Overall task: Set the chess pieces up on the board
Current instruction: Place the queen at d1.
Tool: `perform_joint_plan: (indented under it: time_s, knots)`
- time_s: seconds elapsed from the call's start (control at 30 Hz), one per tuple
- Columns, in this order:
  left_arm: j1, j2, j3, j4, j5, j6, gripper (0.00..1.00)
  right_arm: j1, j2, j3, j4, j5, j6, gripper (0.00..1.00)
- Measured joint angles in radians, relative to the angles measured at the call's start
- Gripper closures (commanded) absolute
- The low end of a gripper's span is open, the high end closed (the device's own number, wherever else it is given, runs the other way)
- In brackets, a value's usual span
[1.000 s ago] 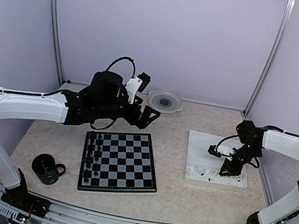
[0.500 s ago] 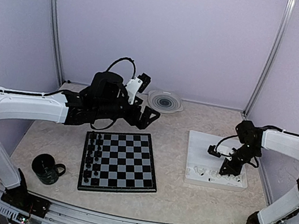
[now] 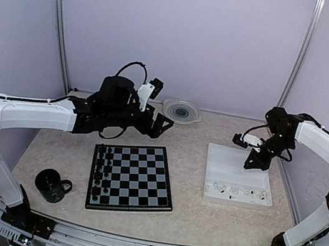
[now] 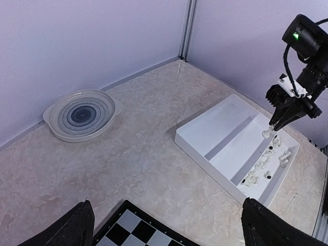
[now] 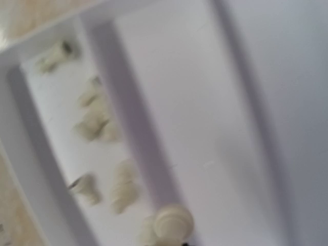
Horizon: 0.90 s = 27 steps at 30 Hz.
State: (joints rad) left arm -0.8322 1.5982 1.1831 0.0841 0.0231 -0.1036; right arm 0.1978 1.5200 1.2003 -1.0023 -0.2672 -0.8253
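Observation:
The board's tray-side column is still empty. Next, my right gripper moves away from the tray [image 3: 234, 160] and down onto that column's middle [image 3: 161, 177] and releases the white chess piece.
The board [image 3: 132, 176] lies at the table's middle, with black chess pieces [image 3: 103, 169] standing in its two left columns. My left gripper [image 3: 159, 123] hovers open over the table behind the board, its fingertips [image 4: 77, 225] wide apart above the board's corner [image 4: 134, 230]. My right gripper [image 3: 251, 163] hangs above the white tray [image 3: 234, 160], shut on a white chess piece [image 4: 266, 134] that points down from its tips. That piece's round base [image 5: 174, 224] fills the bottom of the right wrist view. Several loose white pieces [image 5: 95, 123] lie in the tray's front compartment [image 3: 235, 190].
A ringed plate [image 3: 182, 111] sits at the back by the wall. A black mug [image 3: 52, 184] stands at the front left, beside the board. Metal posts and purple walls close in the table on three sides.
My right gripper has shut on a white piece in the tray and risen with it, away from the front compartment. The left arm has barely shifted.

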Motion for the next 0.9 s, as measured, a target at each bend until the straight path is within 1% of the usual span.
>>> perform_joint_plan:
  time_s: [0.2,0.4,0.57,0.73,0.9]
  knots:
    - [0.045,0.000,0.002,-0.004,-0.018,0.012,0.01,0.062,0.119,0.204,-0.005,0.004,0.012,1.00]
    - [0.077,0.000,0.002,-0.004,-0.055,0.018,0.01,0.203,0.273,0.358,0.004,0.004,0.020,1.00]
    - [0.080,-0.006,0.002,-0.003,-0.074,0.019,0.01,0.315,0.378,0.459,0.001,0.003,0.033,1.00]
    - [0.080,-0.044,0.002,-0.002,-0.111,0.019,0.01,0.417,0.452,0.541,-0.002,0.002,0.039,1.00]
    - [0.084,-0.127,-0.033,0.041,-0.138,0.020,0.01,0.489,0.539,0.634,-0.003,-0.003,0.046,1.00]
